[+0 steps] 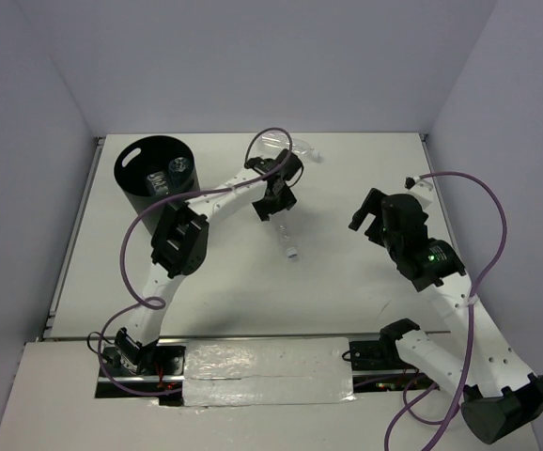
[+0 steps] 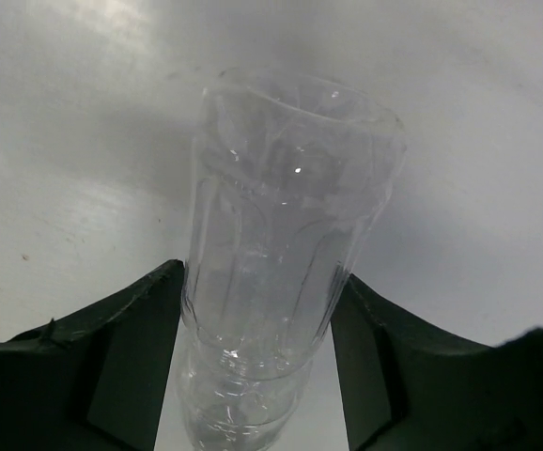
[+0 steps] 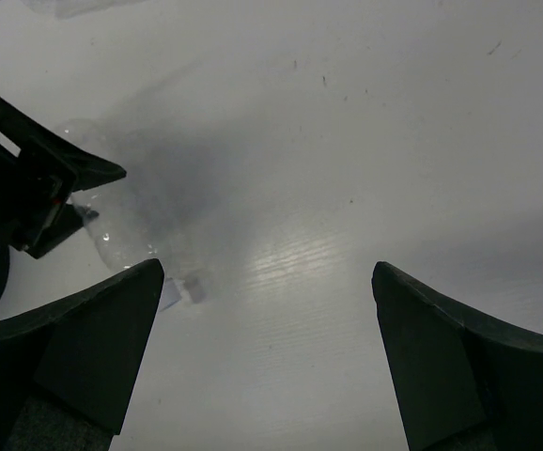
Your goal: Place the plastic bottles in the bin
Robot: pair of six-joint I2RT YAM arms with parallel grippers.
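Observation:
I should lift the bottle in my left gripper above the black bin's rim next, and then I should bring it down over the bin's open top (image 1: 155,167).
The black bin (image 1: 131,188) stands at the back left, with clear bottles (image 1: 178,172) inside. My left gripper (image 1: 275,200) is shut on a clear crinkly bottle (image 1: 286,235) near the table's middle, and its white cap (image 1: 292,251) points toward me. In the left wrist view the fingers (image 2: 140,319) press both sides of this bottle (image 2: 290,207), low over the table. Another clear bottle (image 1: 283,143) lies at the back. My right gripper (image 1: 364,214) is open and empty to the right; its view (image 3: 267,272) shows the held bottle (image 3: 126,240) at left.
White walls enclose the table (image 1: 347,291) on three sides. Purple cables (image 1: 135,235) loop from both arms. A taped strip (image 1: 262,371) runs along the near edge between the arm bases.

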